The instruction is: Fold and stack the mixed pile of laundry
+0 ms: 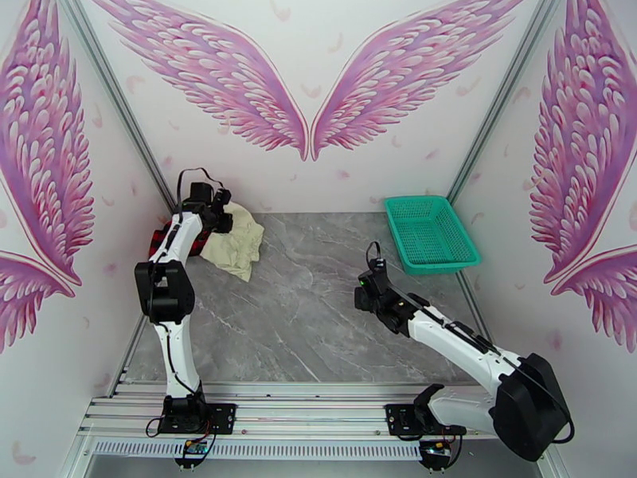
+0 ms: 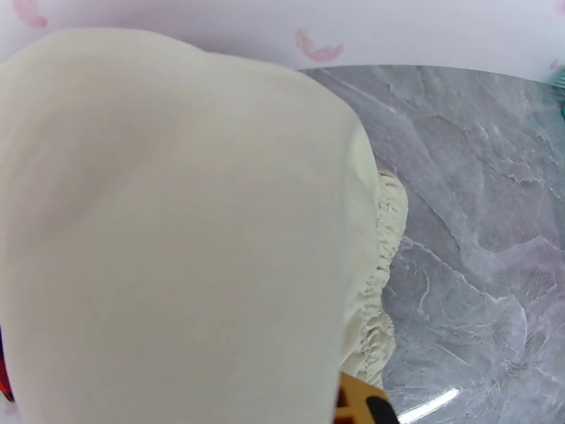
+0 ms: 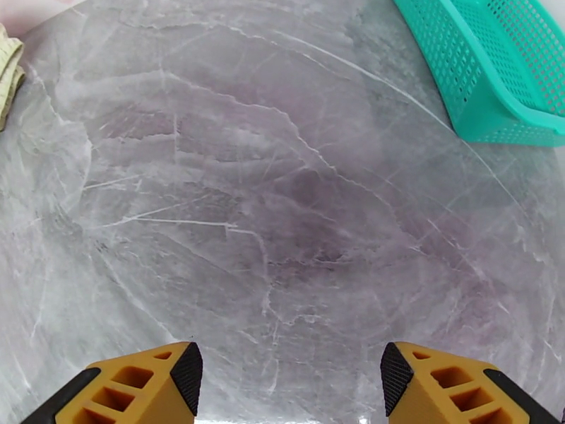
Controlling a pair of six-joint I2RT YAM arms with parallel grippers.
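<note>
The red-and-black piece of cloth [image 1: 162,237] lies at the left edge of the table. My left gripper needs to move toward the side next, over that red-and-black cloth, and down to release the cream cloth.
The cream garment [image 1: 236,243] lies bunched at the table's far left, one part lifted up to my left gripper [image 1: 221,210], which is shut on it. In the left wrist view this cream garment [image 2: 176,227] drapes right in front of the lens, its gathered hem hanging at the right, and one yellow fingertip [image 2: 361,404] pokes out below it. The red-and-black check shirt [image 1: 162,237] shows as a strip under the left arm, mostly hidden. My right gripper [image 1: 368,298] hovers over bare table right of centre; its jaws [image 3: 289,379] stand open with nothing between them.
A teal mesh basket [image 1: 430,233] sits at the far right corner, and its corner appears in the right wrist view [image 3: 494,72]. The grey marble table [image 1: 310,296] is walled on three sides. An edge of cream cloth [image 3: 7,79] shows far left.
</note>
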